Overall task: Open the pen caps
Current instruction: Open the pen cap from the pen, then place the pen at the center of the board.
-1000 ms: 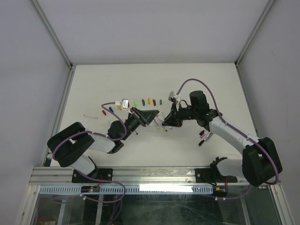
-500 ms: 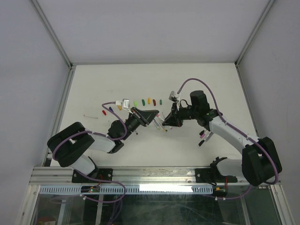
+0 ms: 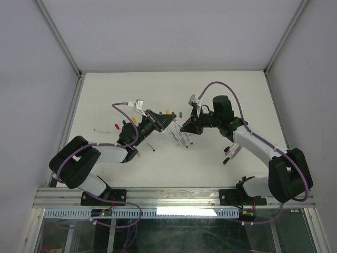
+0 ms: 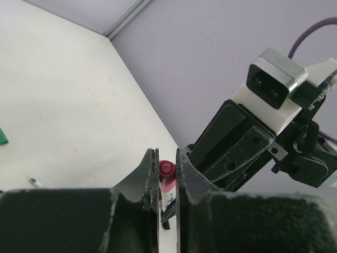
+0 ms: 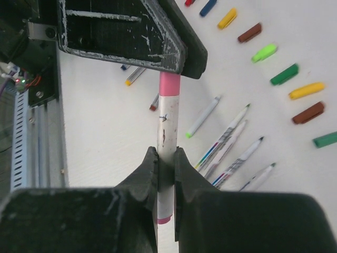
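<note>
I need to pull the white pen's body away with my right gripper, then move it down beside the uncapped pens to release it on top of the table, because the left gripper is closed on the pink cap point(image 5: 169, 84).
A white pen point(image 5: 169, 118) with a pink cap point(image 5: 169, 84) hangs in the air between both arms. My right gripper point(image 5: 166, 158) is shut on its barrel. My left gripper point(image 4: 167, 169) is shut on the pink cap point(image 4: 167, 171), whose round end shows between the fingers. In the top view the left gripper point(image 3: 171, 119) and right gripper point(image 3: 184, 127) meet tip to tip above the table's middle. Loose pen caps lie in a row on the table: yellow point(image 5: 227, 18), brown point(image 5: 249, 32), lime point(image 5: 263, 52), green point(image 5: 284, 74).
Several uncapped pens point(image 3: 179, 138) lie on the table under the grippers. A red cap point(image 3: 115, 127) and a thin pen point(image 3: 101, 130) lie at the left. Three more pens point(image 3: 230, 153) rest beside the right arm. White walls enclose the table.
The left gripper's jaws have closed onto the pink cap. Both grippers have moved slightly toward the back of the table with the pen between them.
</note>
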Available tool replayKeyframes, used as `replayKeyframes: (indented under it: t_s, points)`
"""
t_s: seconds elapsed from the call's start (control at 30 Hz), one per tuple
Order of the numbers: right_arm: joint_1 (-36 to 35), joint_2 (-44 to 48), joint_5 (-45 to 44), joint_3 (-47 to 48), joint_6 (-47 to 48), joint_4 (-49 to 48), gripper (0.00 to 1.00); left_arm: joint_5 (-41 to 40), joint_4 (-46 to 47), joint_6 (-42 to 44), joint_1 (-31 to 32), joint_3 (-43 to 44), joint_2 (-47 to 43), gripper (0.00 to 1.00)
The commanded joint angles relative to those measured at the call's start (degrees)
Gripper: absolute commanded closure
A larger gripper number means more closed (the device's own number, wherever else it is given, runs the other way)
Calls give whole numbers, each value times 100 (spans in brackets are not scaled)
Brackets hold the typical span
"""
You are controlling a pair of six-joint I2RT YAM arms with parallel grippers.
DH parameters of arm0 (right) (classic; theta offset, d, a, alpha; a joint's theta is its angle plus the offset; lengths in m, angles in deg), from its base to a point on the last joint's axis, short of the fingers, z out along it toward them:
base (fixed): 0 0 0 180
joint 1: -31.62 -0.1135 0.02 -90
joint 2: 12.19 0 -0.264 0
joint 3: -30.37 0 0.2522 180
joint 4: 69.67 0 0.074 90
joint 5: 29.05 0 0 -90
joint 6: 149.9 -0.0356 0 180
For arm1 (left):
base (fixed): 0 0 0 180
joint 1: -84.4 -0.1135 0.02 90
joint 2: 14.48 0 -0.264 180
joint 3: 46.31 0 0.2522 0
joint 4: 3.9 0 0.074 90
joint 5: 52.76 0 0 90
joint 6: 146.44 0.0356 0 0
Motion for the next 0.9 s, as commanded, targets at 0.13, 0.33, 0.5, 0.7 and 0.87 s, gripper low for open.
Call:
replayKeyframes:
  t_s: [0.13,0.33,0.5,0.7,0.87]
  points:
    - [4,-33,187,71,258,568,100,-1220,-1048,431,-1360,1023,-969,100]
    - [11,-123,-184,70,162,558,100,-1544,-1518,432,-1495,855,-1477,100]
    - [129,-505,-1978,20,-271,370,100,-1178,-2039,361,-1511,515,-1889,100]
    - [130,-1273,-3404,432,-931,647,100,-740,-2670,173,-1511,-74,-2383,100]
    - [130,-1502,-3832,467,-1186,611,100,-801,-3539,-21,-1510,-282,-2848,100]
